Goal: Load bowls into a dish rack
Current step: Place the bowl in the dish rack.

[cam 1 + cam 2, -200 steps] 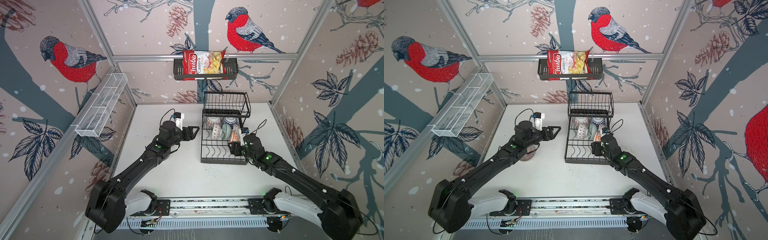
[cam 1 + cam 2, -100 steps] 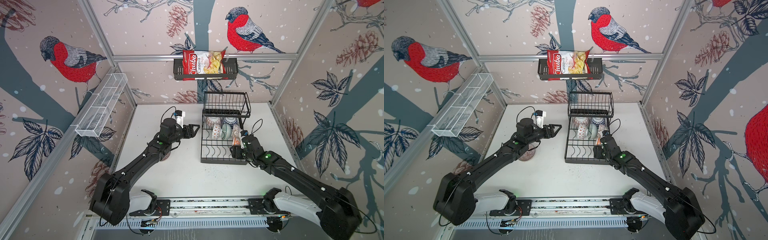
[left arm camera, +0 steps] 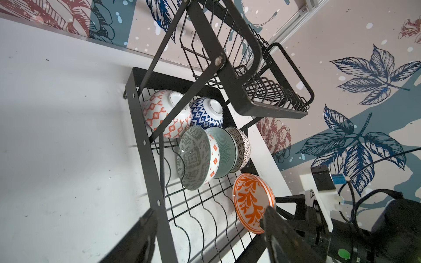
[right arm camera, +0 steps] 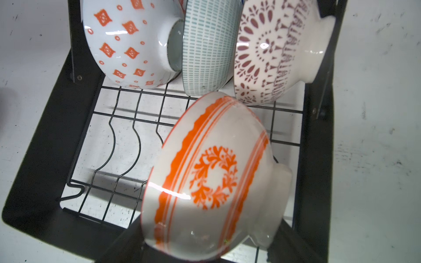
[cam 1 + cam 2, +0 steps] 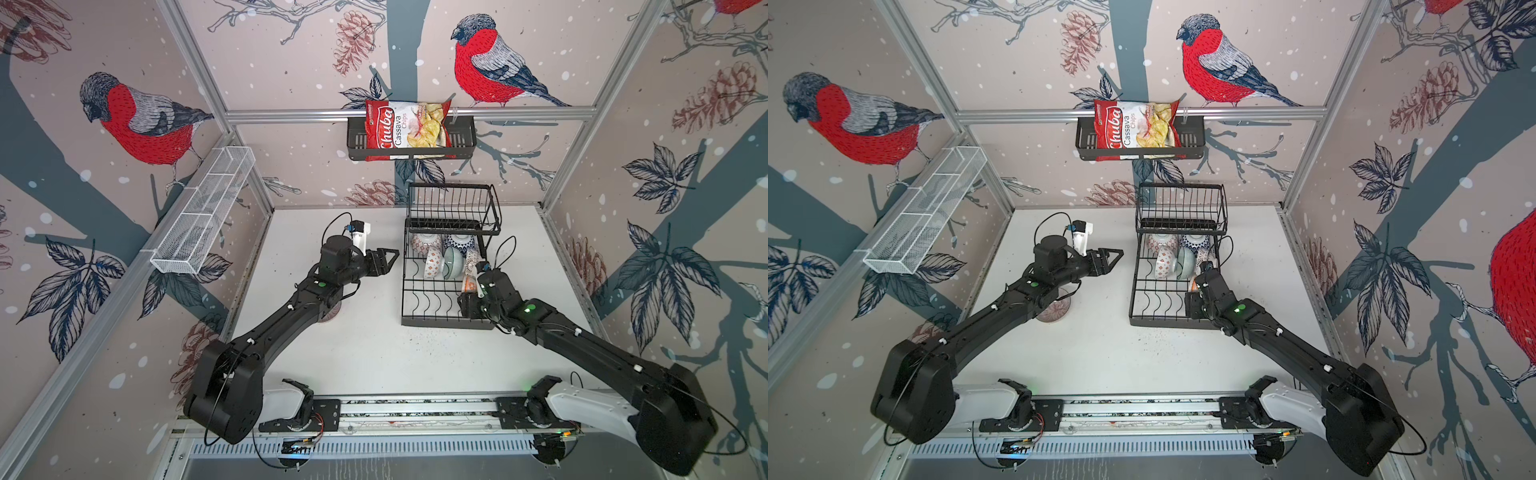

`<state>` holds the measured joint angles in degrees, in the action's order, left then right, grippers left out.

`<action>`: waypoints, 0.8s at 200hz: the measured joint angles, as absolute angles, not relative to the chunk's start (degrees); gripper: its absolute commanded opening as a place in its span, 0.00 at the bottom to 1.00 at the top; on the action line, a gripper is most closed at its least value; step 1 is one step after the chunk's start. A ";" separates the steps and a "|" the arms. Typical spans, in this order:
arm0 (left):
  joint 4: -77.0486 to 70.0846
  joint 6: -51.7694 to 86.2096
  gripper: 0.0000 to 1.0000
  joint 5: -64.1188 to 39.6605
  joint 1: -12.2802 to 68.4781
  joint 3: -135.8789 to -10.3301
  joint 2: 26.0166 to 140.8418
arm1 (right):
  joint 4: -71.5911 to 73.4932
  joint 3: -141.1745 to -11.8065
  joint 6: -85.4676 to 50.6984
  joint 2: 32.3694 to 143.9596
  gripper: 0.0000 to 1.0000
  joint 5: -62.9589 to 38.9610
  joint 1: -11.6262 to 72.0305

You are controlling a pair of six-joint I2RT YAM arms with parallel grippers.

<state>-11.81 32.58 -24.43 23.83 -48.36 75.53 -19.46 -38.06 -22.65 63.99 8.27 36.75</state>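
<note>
The right gripper comes down next until the orange-striped bowl point(image 4: 211, 177) stands on edge in the rack's near wavy dividers, then releases it. Those dividers lie empty just below the gripper.
The black wire dish rack point(image 5: 440, 322) point(image 5: 1163, 322) stands at the right rear of the table. Several bowls lean in its base: an orange-lattice bowl point(image 3: 164, 113), a blue one point(image 3: 206, 112), an orange-diamond one point(image 4: 129, 41), a teal one point(image 4: 209, 45) and a maroon-patterned one point(image 4: 273, 52). My right gripper point(image 5: 471, 291) point(image 4: 202, 248) is shut on an orange-striped bowl point(image 4: 211, 177) point(image 3: 250, 200), tilted on edge just above the rack's wavy dividers. My left gripper point(image 5: 390, 255) point(image 3: 207, 230) hangs open and empty beside the rack's left side. Another bowl point(image 5: 1054, 309) sits on the table, half hidden under the left arm.
A black wall basket point(image 5: 411, 143) holding a chips bag hangs above the rack. A long white mesh tray point(image 5: 203, 212) runs along the left wall. The rack's raised upper basket point(image 5: 453, 208) overhangs its far end.
The left arm has swung slightly toward the rack with its gripper still open. The right gripper has shifted a little over the rack, keeping the orange-striped bowl.
</note>
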 measured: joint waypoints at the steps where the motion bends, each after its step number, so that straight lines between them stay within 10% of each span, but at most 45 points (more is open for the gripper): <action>1: -11.84 32.58 0.73 -24.43 23.81 -48.36 75.55 | -19.46 -38.06 -22.65 64.01 0.67 8.29 36.75; 160: -14.26 32.56 0.73 -26.98 21.82 -47.97 76.71 | -17.06 -39.42 -21.15 70.48 0.72 7.35 36.86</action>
<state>-14.26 32.56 -26.98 21.82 -47.97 76.71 -17.06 -39.42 -21.15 70.48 7.35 36.86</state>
